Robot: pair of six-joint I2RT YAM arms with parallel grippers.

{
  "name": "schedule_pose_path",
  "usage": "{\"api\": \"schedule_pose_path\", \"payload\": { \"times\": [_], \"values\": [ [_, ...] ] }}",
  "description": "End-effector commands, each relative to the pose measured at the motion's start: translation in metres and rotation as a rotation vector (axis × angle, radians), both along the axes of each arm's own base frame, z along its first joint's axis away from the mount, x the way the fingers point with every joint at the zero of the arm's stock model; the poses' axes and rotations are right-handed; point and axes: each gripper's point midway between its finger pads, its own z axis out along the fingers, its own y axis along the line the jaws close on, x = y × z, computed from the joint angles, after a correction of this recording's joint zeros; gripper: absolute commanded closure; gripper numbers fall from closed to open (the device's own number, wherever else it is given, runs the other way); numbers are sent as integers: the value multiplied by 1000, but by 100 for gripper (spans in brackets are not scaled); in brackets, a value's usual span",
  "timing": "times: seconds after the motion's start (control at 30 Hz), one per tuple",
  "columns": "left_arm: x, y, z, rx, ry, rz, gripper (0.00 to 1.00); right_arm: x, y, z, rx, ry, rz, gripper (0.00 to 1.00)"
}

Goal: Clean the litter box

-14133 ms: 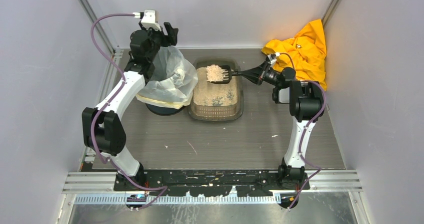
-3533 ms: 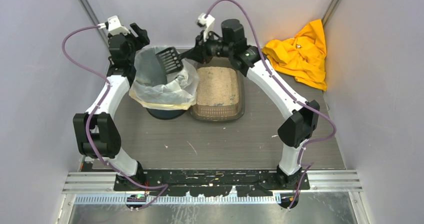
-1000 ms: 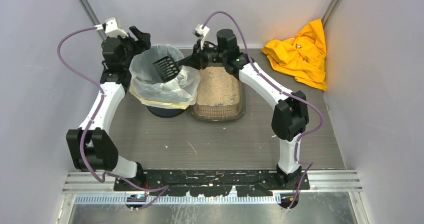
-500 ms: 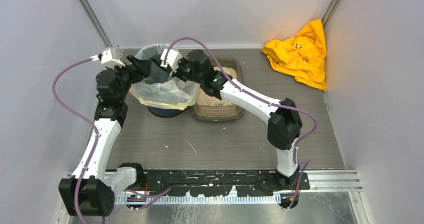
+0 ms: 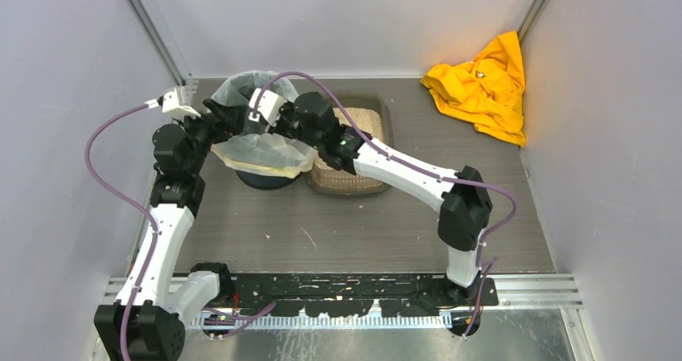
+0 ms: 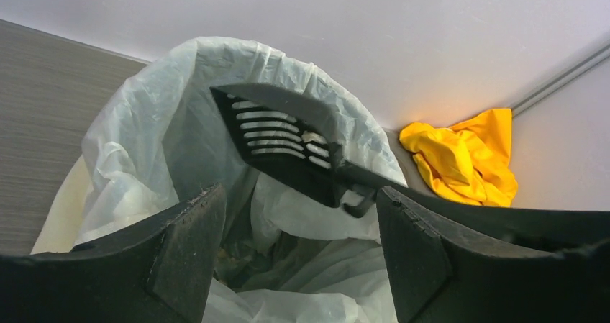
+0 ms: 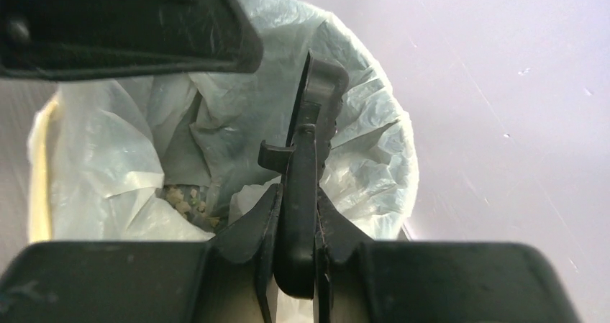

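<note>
The right gripper rises next, shifts to the right in the top view and lowers the scoop [image 6: 280, 139] onto the granules to release it, since clumps lie in the bag.
The litter box [image 5: 347, 182] with beige granules lies right of the round bin [image 5: 259, 153] lined with a white bag; my right arm crosses over it and hides most of it. My right gripper [image 7: 298, 215] is shut on the handle of the black slotted scoop [image 6: 280, 139], which hangs tilted over the bin's mouth. In the top view the right gripper [image 5: 245, 118] is above the bin. My left gripper [image 6: 302, 255] is open and empty, jaws wide apart just above the bag's near-left rim [image 5: 215, 118]. Some clumps lie at the bottom of the bag [image 7: 183, 197].
A crumpled yellow cloth [image 5: 482, 75] lies in the back right corner and shows in the left wrist view [image 6: 460, 157]. Grey walls close the table at the back and both sides. A few small crumbs lie on the table [image 5: 308, 237] in front of the bin.
The right gripper has carried the scoop further left and higher over the bin. The left gripper has come down from behind the bin to its left rim.
</note>
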Motion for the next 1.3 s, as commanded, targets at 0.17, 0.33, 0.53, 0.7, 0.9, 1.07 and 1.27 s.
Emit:
{"api": "schedule_pose_path", "payload": {
  "times": [0.17, 0.33, 0.53, 0.7, 0.9, 1.07, 1.27],
  "values": [
    [-7, -3, 14, -29, -74, -20, 24, -43, -43, 125, 231, -58, 75, 99],
    [-7, 0, 10, -19, -75, -2, 24, -45, -48, 101, 219, -25, 66, 99],
    [-16, 1, 11, -4, -78, -1, 24, -45, -27, -36, 189, 230, 56, 99],
    [-19, -4, 6, 4, -72, -15, 24, -39, -22, -108, 163, 334, -1, 99],
    [-18, -5, 15, 1, -93, -20, 24, -22, -22, -33, 177, 208, 13, 99],
    [-18, -4, 11, 8, -81, -10, 24, -17, -28, 43, 277, 122, 60, 99],
    [-16, 0, 3, 4, -59, 12, 24, -18, -53, 111, 406, 84, 115, 99]
  ]
}}
